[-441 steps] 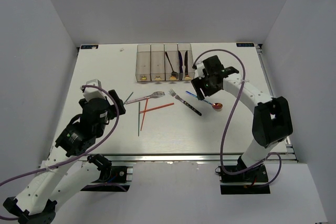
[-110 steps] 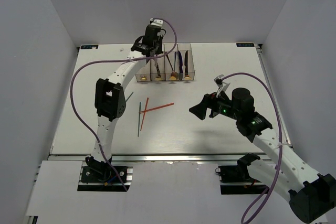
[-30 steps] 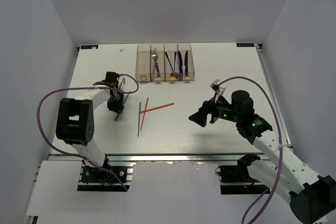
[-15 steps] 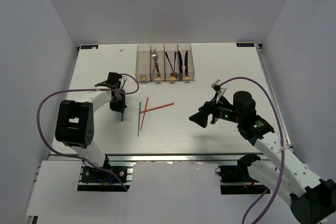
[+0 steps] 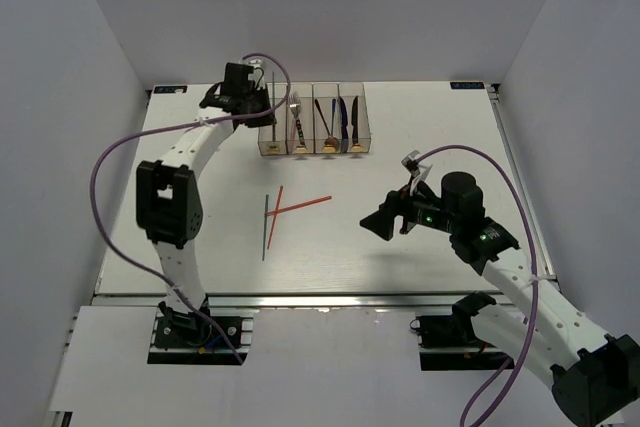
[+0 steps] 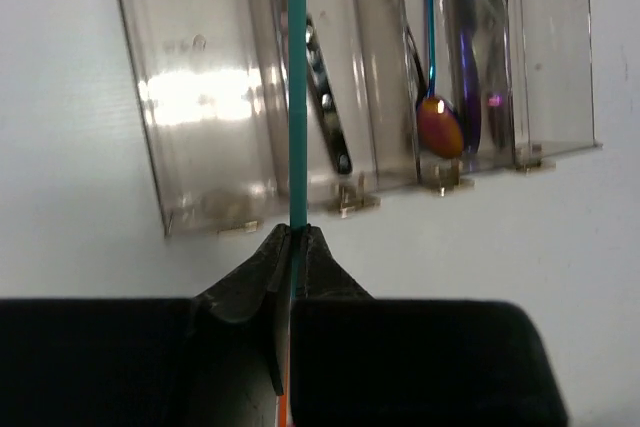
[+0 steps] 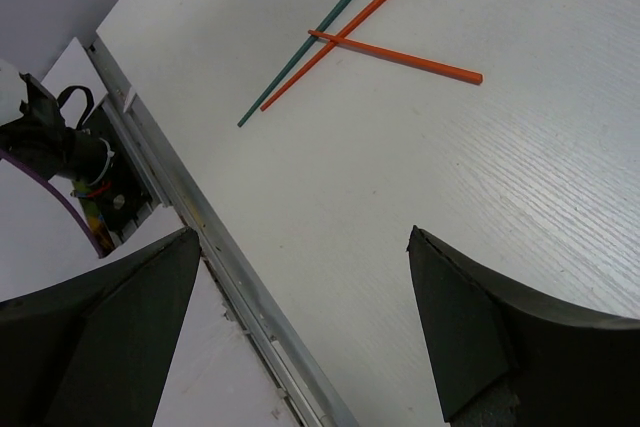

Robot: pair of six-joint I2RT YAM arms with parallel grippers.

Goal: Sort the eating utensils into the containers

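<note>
The left gripper should next move down over the empty end container (image 6: 207, 112) beside the fork (image 6: 325, 117), which is below the gripper, and let go of the teal chopstick there.
My left gripper (image 5: 262, 107) is shut on a teal chopstick (image 6: 297, 97), which runs straight ahead from the fingertips over the leftmost two containers (image 6: 200, 97). The clear containers (image 5: 313, 119) stand in a row at the back. A silver fork (image 6: 325, 117) is in the second, a spoon (image 6: 440, 127) in the third, and dark knives in the fourth. On the table lie another teal chopstick (image 5: 266, 227) and two crossed red chopsticks (image 5: 300, 206), also seen as red chopsticks (image 7: 400, 57) in the right wrist view. My right gripper (image 5: 383, 219) hangs open and empty right of them.
The table's front metal rail (image 7: 200, 237) runs below the right gripper. Grey walls close in the table on the left, right and back. The left arm's purple cable (image 5: 120, 157) loops over the left part of the table.
My left gripper has swung from the left middle of the table up and back to the containers, carrying the teal chopstick. The right arm has stayed nearly still.
</note>
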